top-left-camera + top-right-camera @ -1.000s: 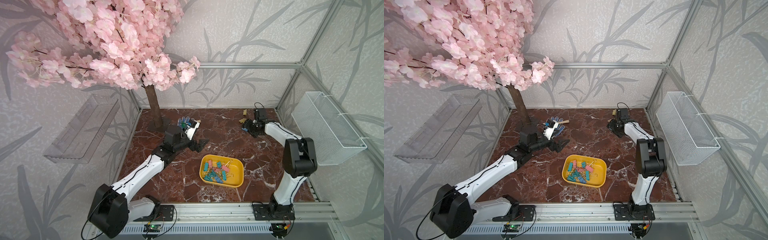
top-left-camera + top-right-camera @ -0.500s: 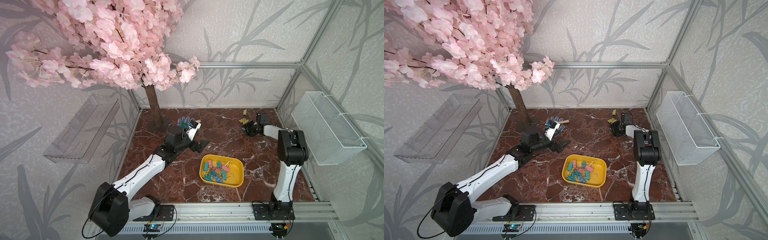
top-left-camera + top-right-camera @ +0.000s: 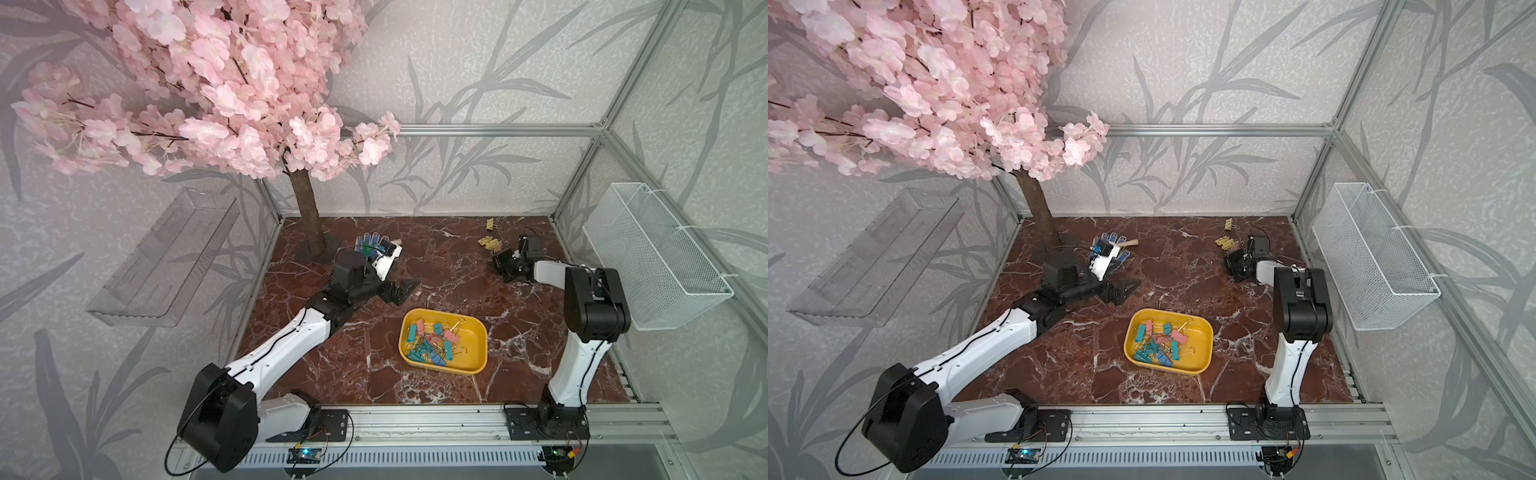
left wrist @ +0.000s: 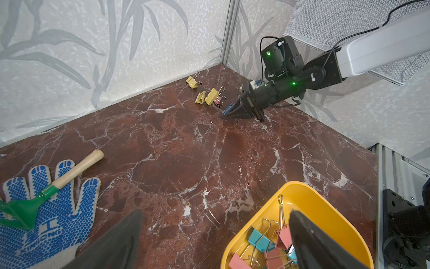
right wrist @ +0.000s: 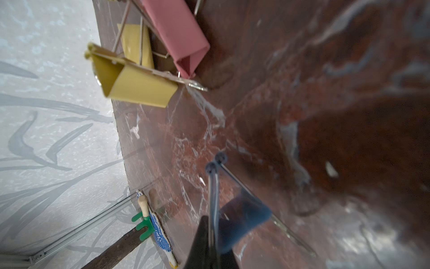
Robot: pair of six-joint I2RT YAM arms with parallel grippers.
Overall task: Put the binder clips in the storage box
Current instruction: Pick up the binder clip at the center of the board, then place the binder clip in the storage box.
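Observation:
The yellow storage box point(image 3: 478, 332) sits back from my right gripper and already holds clips, so the gripper needs to rise next, come back over the box and release the blue clip.
The yellow storage box point(image 3: 478, 332) point(image 3: 1202, 332) point(image 4: 325, 205) sits near the middle of the marble floor, holding several teal, pink and blue binder clips point(image 3: 430, 345) point(image 3: 1158, 340) point(image 4: 267, 242). Loose yellow clips point(image 3: 489, 243) point(image 3: 1224, 242) point(image 4: 211, 96) and a pink one point(image 5: 179, 35) lie at the far right. Just beside them, my right gripper point(image 3: 500, 266) point(image 3: 1233, 266) point(image 4: 229, 112) point(image 5: 210, 233) is low on the floor, shut on a blue binder clip point(image 4: 227, 109) point(image 5: 242, 219). My left gripper point(image 3: 401, 291) point(image 3: 1121, 291) point(image 4: 214, 246) hangs open and holds nothing, left of the box's far corner.
A blue-dotted glove point(image 3: 370, 243) point(image 4: 46, 209) with a green wooden-handled rake point(image 4: 76, 170) lies behind the left gripper, near the tree trunk point(image 3: 307, 216). A white wire basket point(image 3: 652, 257) hangs on the right wall and a clear shelf point(image 3: 166, 257) on the left.
The right gripper's jaws have closed on the blue clip, and that gripper has come down a little. The left arm has barely moved.

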